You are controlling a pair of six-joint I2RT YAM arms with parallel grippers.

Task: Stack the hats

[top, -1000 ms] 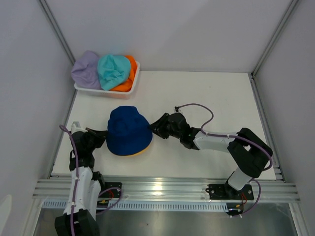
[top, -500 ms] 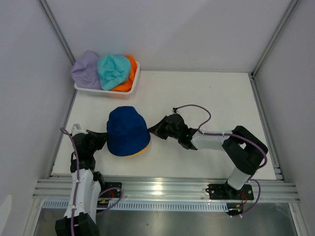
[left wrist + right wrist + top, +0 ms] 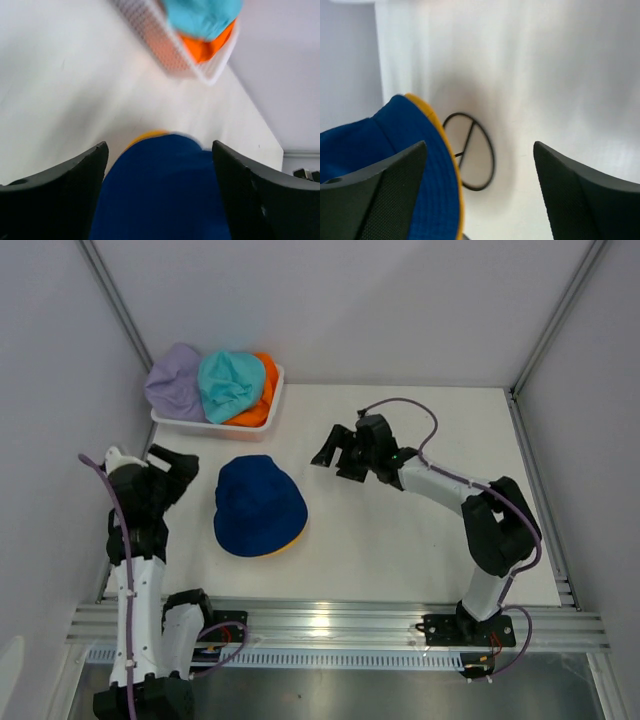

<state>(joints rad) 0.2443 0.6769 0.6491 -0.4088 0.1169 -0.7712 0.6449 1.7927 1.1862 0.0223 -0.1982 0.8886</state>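
Observation:
The teal hat lies uncovered on top of the orange one, so the robot's left gripper will next move outward over the basket (image 3: 272,412), then go down onto the teal hat's top fold (image 3: 219,388).
A navy hat (image 3: 258,502) sits crown up on a wire stand above the table, over a yellow hat (image 3: 287,546), of which only a rim edge shows. My left gripper (image 3: 176,468) hangs open just left of this pair, touching nothing. In the left wrist view the navy hat (image 3: 160,195) lies between and beyond the open fingers, with a yellow edge (image 3: 147,135) at its far side. My right gripper (image 3: 335,457) is open, up and to the right of the hats. Lavender (image 3: 172,380), teal (image 3: 228,383) and orange (image 3: 262,402) hats lie in the basket (image 3: 272,412).
The white mesh basket (image 3: 165,50) stands at the back left corner by the wall. In the right wrist view a black ring (image 3: 470,150) shows beside the navy brim (image 3: 375,140). Bare white table spreads to the right of the hats.
Both grippers let go of the navy hat's brim and opened wide. The left arm drew back left and upward; the right arm pulled away toward the back.

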